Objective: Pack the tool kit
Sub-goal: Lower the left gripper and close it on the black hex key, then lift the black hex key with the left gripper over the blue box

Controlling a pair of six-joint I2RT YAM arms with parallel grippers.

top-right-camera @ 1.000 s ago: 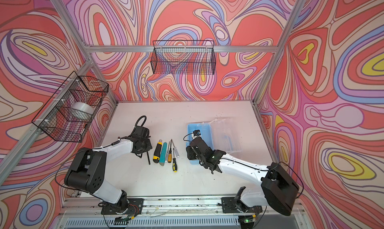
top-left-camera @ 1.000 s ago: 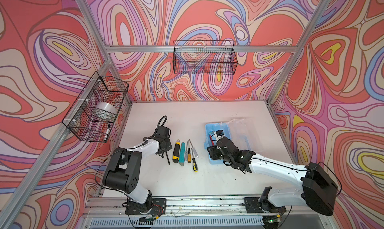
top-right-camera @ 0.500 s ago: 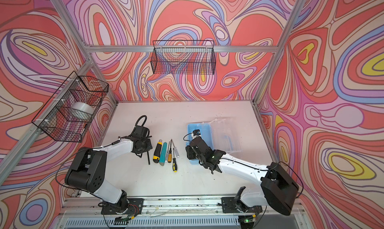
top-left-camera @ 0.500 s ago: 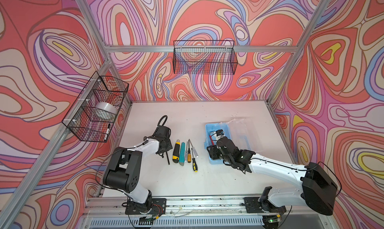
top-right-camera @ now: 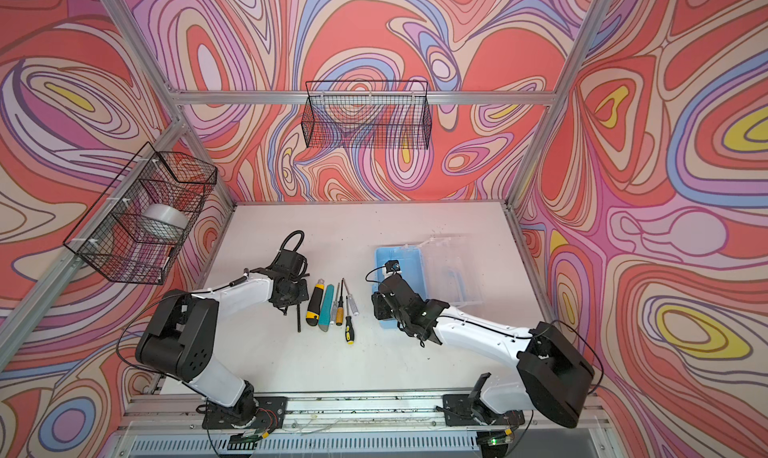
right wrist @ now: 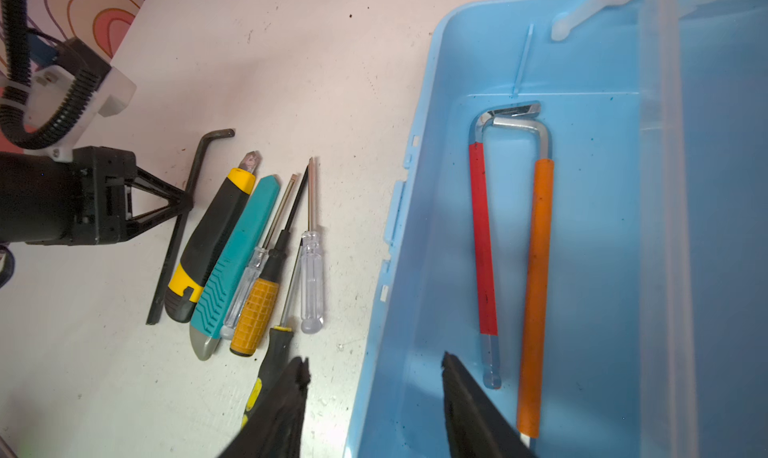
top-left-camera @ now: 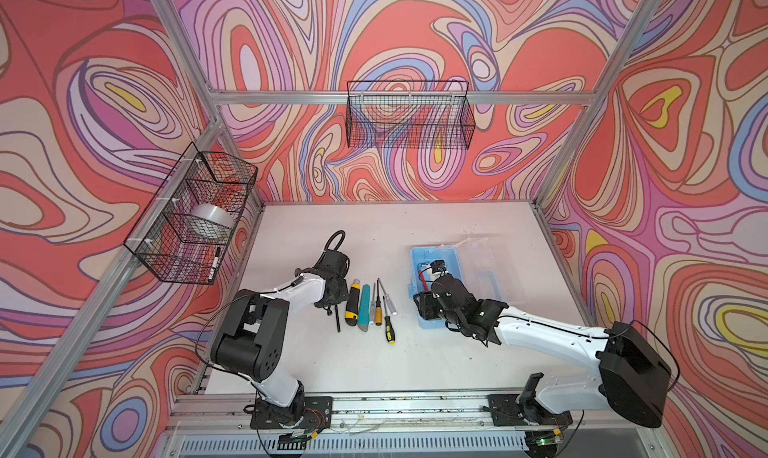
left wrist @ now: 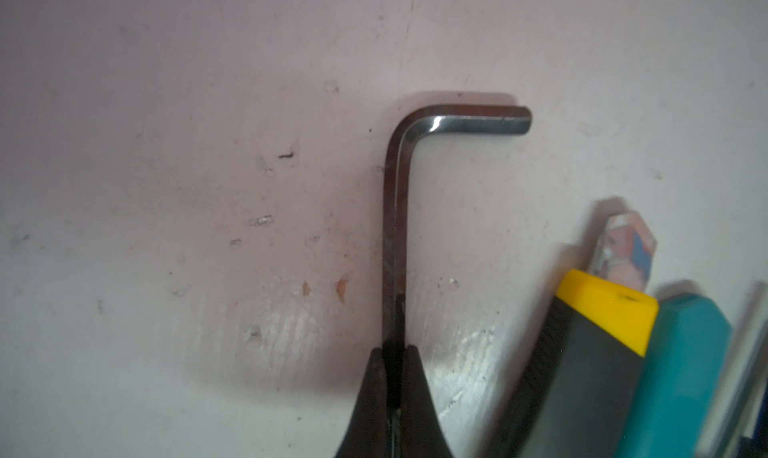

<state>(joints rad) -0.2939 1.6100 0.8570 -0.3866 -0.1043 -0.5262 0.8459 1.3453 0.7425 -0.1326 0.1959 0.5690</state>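
The black hex key [left wrist: 395, 206] goes up and over the red-sleeved one in my left gripper next, for release there. The box stands beyond the screwdrivers from this gripper.
The light-blue box [top-left-camera: 415, 255] of the tool kit stands right of centre, its clear lid [top-left-camera: 486, 264] folded open to the right. Inside lie a red-sleeved hex key [right wrist: 482, 235] and an orange-sleeved hex key [right wrist: 536, 269]. On the table are a black hex key [left wrist: 395, 206], a yellow-black utility knife [top-left-camera: 353, 302], a teal knife [top-left-camera: 365, 306] and several screwdrivers [top-left-camera: 379, 306]. My left gripper [left wrist: 394, 348] is shut on the black hex key's long shank, which rests on the table. My right gripper [right wrist: 376, 364] is open, one finger outside the box wall and one inside.
A black wire basket [top-left-camera: 191, 219] on the left wall holds a tape roll [top-left-camera: 208, 219] and a marker. Another wire basket [top-left-camera: 409, 115] hangs on the back wall. Aluminium frame posts edge the white table [top-left-camera: 374, 227].
The left gripper's jaws have closed the last small gap onto the black hex key. The left arm has moved a little to the right and the black hex key has shifted with it, and the other tools lie as before.
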